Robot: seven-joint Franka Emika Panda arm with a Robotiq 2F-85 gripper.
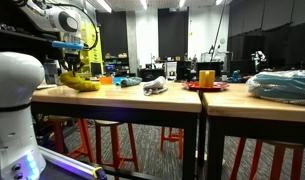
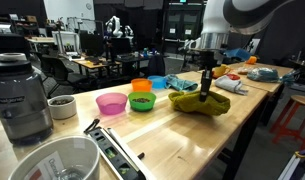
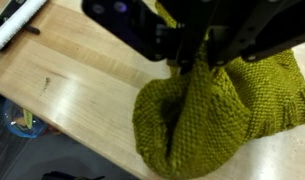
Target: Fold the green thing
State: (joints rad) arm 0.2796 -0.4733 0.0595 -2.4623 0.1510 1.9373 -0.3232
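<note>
The gripper carries the pinched fold across next, lowers it and releases on the tabletop (image 2: 171,91) beside the blue cloth, which lies beyond the green cloth from the gripper.
The green thing is an olive-green knitted cloth (image 3: 207,115), bunched on the wooden table. It shows in both exterior views (image 2: 200,102) (image 1: 80,82). My gripper (image 3: 192,62) comes in from the top of the wrist view, its jaws closed on a pinched-up fold of the cloth. In an exterior view the gripper (image 2: 207,88) stands straight down over the cloth's middle, lifting a bit of fabric. In an exterior view the gripper (image 1: 71,62) hangs above the cloth at the table's far left.
A pink bowl (image 2: 111,102), a green bowl (image 2: 142,100) and an orange bowl (image 2: 141,85) stand beside the cloth. A dark jar, a white cup (image 2: 62,106) and a clear container (image 2: 54,162) sit near the table's end. A red plate with a yellow cup (image 1: 206,78) stands further along.
</note>
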